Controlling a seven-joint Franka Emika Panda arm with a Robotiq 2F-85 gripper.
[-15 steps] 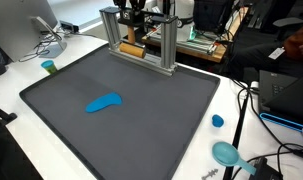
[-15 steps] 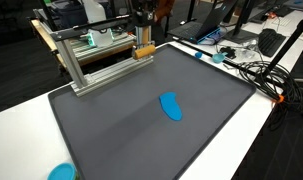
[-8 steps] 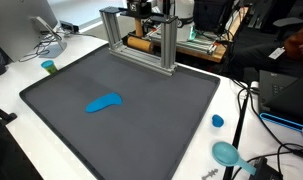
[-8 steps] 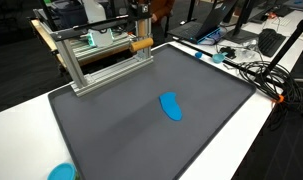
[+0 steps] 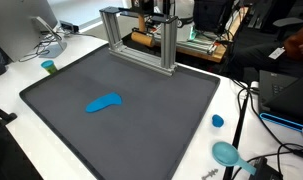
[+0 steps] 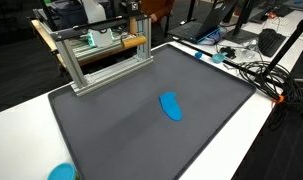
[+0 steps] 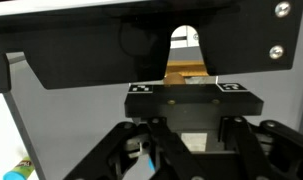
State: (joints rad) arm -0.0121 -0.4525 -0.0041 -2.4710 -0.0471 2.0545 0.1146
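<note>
My gripper is already at the aluminium frame and will draw back a little next, then open to let go of what it holds.
My gripper (image 6: pixel 139 33) is shut on a short wooden roller (image 6: pixel 134 42), held below the top bar of the aluminium frame (image 6: pixel 91 58). In an exterior view the roller (image 5: pixel 143 38) hangs just behind the frame (image 5: pixel 141 52), under the gripper (image 5: pixel 146 26). In the wrist view the gripper's black linkage fills the lower half. Only a slice of the wooden roller (image 7: pixel 186 74) shows above it, and the fingertips are hidden. A blue curved piece (image 5: pixel 105 102) lies alone on the dark mat (image 5: pixel 161 120), well away from the gripper.
The blue piece (image 6: pixel 170 105) lies mid-mat (image 6: pixel 121 130). A green cup (image 5: pixel 49 67) stands off the mat's corner, and a blue cap (image 5: pixel 218 121) and a teal scoop (image 5: pixel 227 153) lie on the white table. Cables (image 6: pixel 253 66) and equipment crowd the far side.
The gripper has risen slightly and moved back with the wooden roller. The blue piece has not moved.
</note>
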